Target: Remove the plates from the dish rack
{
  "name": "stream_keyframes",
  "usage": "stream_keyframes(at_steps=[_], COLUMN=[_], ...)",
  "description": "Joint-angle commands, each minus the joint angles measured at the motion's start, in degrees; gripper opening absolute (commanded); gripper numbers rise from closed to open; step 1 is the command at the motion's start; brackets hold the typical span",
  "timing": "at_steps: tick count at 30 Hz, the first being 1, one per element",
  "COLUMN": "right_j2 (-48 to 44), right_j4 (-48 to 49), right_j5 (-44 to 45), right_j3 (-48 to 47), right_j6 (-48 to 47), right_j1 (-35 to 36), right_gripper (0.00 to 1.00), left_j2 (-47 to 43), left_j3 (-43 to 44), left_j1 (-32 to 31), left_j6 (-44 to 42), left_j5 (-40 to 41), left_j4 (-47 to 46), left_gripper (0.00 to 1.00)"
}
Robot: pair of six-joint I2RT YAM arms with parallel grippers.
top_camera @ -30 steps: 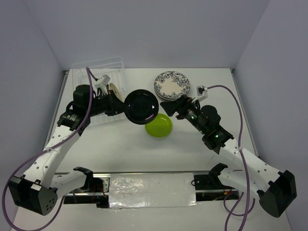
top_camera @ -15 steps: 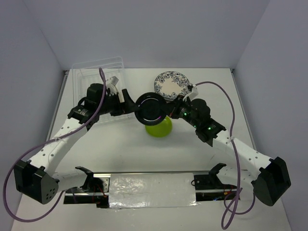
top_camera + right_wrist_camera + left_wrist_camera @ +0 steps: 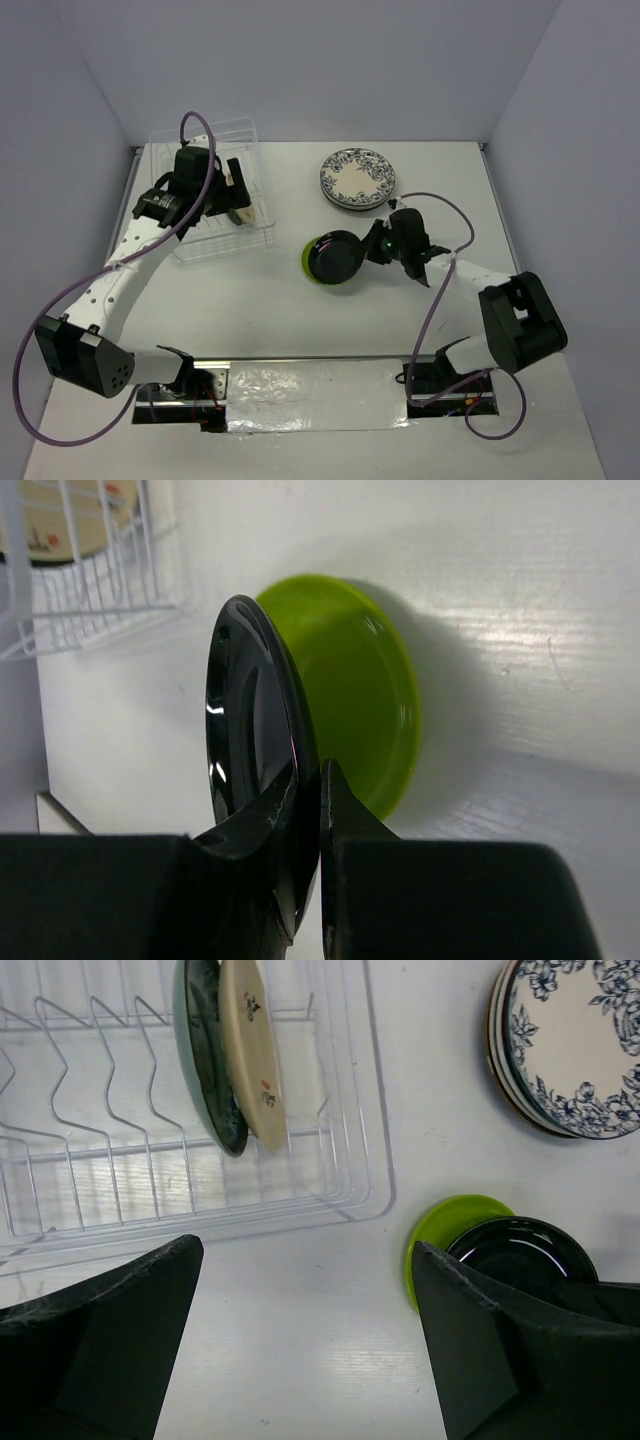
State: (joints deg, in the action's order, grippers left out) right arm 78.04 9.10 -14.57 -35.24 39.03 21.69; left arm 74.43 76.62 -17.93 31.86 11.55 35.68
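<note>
My left gripper needs to move outward and down over the rack [image 3: 380, 1160] next, with its fingers on both sides of the dark teal plate's upper rim [image 3: 186, 1052] to pinch it. Empty slots leave one side of that plate clear.
My right gripper [image 3: 366, 250] [image 3: 318, 780] is shut on the rim of a glossy black plate [image 3: 333, 257] [image 3: 250, 730], held on edge and tilted just over a lime green plate [image 3: 308, 266] [image 3: 365, 685] lying on the table. My left gripper [image 3: 238, 193] [image 3: 310, 1360] hangs open and empty above the clear dish rack [image 3: 200, 245] [image 3: 380, 1160]. Two plates stand upright in the rack's slots: a dark teal one [image 3: 205, 1070] and a cream one [image 3: 252, 1050]. The green plate [image 3: 440, 1232] and black plate [image 3: 520, 1255] also show at the left wrist view's right side.
A stack of plates topped by a white one with a dark blue floral rim [image 3: 357, 177] [image 3: 570, 1040] lies at the back, right of the rack. The rack's corner [image 3: 100, 610] sits close to the left of the green plate.
The black plate passed from my left gripper to my right. The left opened and drew back over the rack. The right shut on the plate and lowered it over the green plate.
</note>
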Motion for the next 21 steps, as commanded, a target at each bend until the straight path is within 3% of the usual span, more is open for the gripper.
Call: stream_keyframes(at_steps=[1,4,6,7,10,12,13,21], right_j2=[2.3,6.2,8.3,8.9,10.6,10.7,10.8,12.5], right_j4=[5.7,5.1,4.3,2.6,-5.6,-10.6,-14.4,-18.2], right_j5=[-6.6,-7.5,-7.7,-7.5,-4.8,0.8,2.3,2.5], right_j3=[-1.8,-3.6,-4.6,-5.7,-9.6,-12.0,-14.2,-17.9], right_j6=[-2.8,-3.5,-4.4,-4.7,-6.9,-9.6,-11.0,-11.6], right_j1=[-0.5,-0.7,-0.7,-0.7,-0.3,1.9,2.7,4.8], right_gripper=[0.01,0.1,0.32,0.51,0.68,0.73,0.84,0.86], left_j2=[0.5,1.9,3.2,3.5,4.1,5.0,5.5,11.2], left_j3=[1.7,1.6,1.8,2.1,2.7,3.4,4.0,7.6], left_j1=[1.5,3.1,3.9,4.2,5.4,6.4,7.0,7.8], left_j6=[-1.6,-2.1,-2.8,-3.4,-4.5,-5.0,-5.5,-5.6], left_j5=[1.6,0.2,-0.2,-0.4,-0.2,-0.3,-0.4,-1.2], left_j4=[0.8,0.6,0.8,1.4,1.8,2.3,2.5,2.9], left_gripper=[0.98,0.96,0.95,0.95,0.95,0.95,0.95,0.85])
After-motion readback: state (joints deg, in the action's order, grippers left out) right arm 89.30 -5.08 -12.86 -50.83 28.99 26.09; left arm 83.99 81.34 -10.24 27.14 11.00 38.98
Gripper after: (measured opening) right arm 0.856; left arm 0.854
